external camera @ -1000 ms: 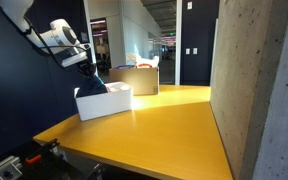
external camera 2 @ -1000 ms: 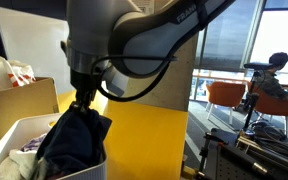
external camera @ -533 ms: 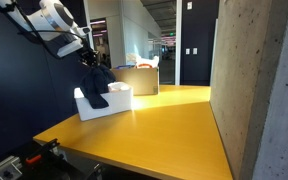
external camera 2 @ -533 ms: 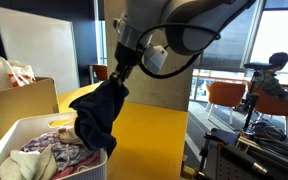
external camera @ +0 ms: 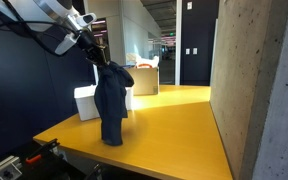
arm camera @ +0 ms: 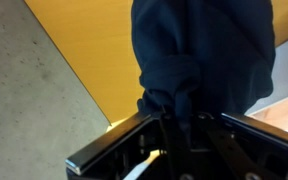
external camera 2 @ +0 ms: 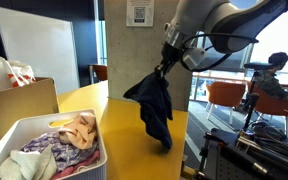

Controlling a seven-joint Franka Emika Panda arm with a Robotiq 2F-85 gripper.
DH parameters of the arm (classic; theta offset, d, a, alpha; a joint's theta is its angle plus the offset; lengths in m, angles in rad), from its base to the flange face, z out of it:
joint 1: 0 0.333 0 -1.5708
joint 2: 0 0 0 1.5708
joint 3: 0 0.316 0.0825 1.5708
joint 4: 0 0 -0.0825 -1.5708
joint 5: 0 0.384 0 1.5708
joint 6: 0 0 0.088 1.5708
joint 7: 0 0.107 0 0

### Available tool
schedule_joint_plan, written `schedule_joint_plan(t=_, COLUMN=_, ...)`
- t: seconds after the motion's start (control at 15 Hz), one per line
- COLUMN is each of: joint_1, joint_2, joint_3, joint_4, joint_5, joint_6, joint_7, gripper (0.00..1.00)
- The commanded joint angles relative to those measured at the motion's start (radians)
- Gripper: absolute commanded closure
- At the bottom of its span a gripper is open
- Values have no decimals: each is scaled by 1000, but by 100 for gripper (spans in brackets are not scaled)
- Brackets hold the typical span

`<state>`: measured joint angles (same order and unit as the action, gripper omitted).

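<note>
The hanging garment should next come down with a sideways sweep of the robot's gripper, which should release it on the bare yellow tabletop below, clear of the white bin (external camera 2: 4,140).
A dark navy garment (external camera: 111,100) hangs from my gripper (external camera: 96,57) above the yellow table (external camera: 174,125); its lower end reaches down near the tabletop. The same garment (external camera 2: 156,105) dangles from the gripper (external camera 2: 165,62), well away from the white bin (external camera 2: 4,140) of mixed clothes. In the wrist view the garment (arm camera: 204,50) fills the upper frame, bunched where it enters the gripper (arm camera: 177,118). The jaws are shut on the cloth.
The white bin (external camera: 85,102) stands on the table behind the hanging garment. A cardboard box (external camera: 141,78) sits farther back. A concrete pillar (external camera: 259,80) rises at the table's edge. Orange chairs (external camera 2: 229,97) stand beyond the table.
The gripper has lifted the dark garment out of the white bin and carried it sideways over the table, where it now hangs free.
</note>
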<state>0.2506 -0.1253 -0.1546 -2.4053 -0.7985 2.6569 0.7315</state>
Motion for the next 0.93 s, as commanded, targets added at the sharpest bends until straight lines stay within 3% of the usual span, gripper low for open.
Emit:
schedule_joint_plan(t=0.0, joint_1=-72, joint_2=-99, joint_3=-59, joint_4=-130, joint_5=-55, joint_6=61, joint_7=48, gripper=97)
schedule_joint_plan(t=0.2, joint_1=-113, joint_2=-91, joint_3=-80, joint_4=-161, joint_5=-78, joint_6=94, joint_7=53, gripper=97)
schedule_joint_plan(t=0.47, joint_1=-134, joint_2=-18, joint_3=-82, joint_4=-121, joint_5=-99, joint_6=161, joint_7=64, gripper=97)
schedule_joint_plan(t=0.67, joint_1=-118, joint_2=87, joint_3=-100, joint_4=-49, joint_5=16, joint_6=193, joint_7=-4, gripper=97)
schedule_joint_plan(t=0.87, joint_1=-169, joint_2=170, joint_3=-166, joint_4=-68, joint_5=161, joint_6=272, joint_7=-91, gripper=97)
